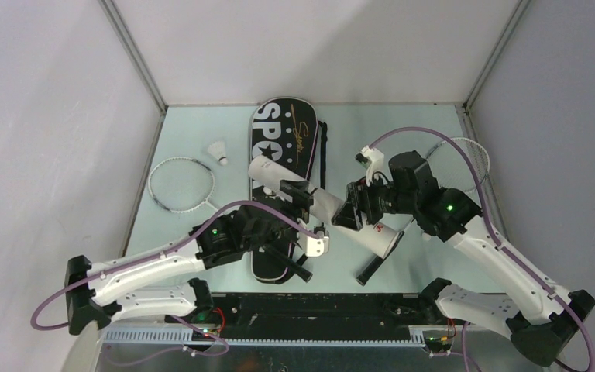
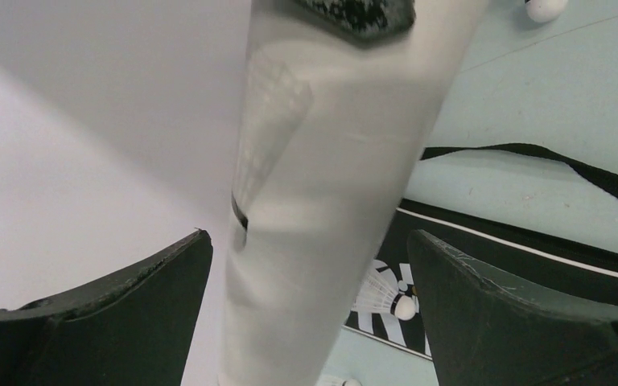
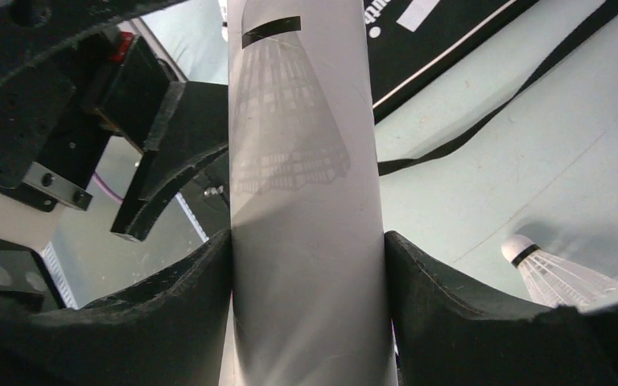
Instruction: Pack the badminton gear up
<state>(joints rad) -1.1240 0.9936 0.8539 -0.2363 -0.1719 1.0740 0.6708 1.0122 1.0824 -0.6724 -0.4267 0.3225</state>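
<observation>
The long white tube (image 1: 321, 203) (image 2: 330, 201) is between my left gripper's open fingers with gaps on both sides. My left gripper should next edge deeper around it, toward my right gripper, and close.
The long white tube (image 1: 321, 203) lies slantwise above the black "SPORT" bag (image 1: 283, 132). My right gripper (image 1: 350, 211) is shut on the tube's middle; in the right wrist view both pads (image 3: 185, 297) press against the tube (image 3: 306, 201). My left gripper (image 1: 300, 200) is open around the tube further up, and its fingers (image 2: 129, 305) stand apart from the tube (image 2: 330, 201) on both sides. One racket (image 1: 182, 186) lies at the left. The other racket (image 1: 465, 151) is partly hidden under my right arm. One shuttlecock (image 1: 218, 151) lies by the bag, another (image 3: 551, 273) near my right gripper.
The bag's black strap (image 2: 531, 153) trails over the green table (image 1: 194, 124). The right racket's black handle (image 1: 376, 263) lies near the front edge. Grey walls close in the table on three sides.
</observation>
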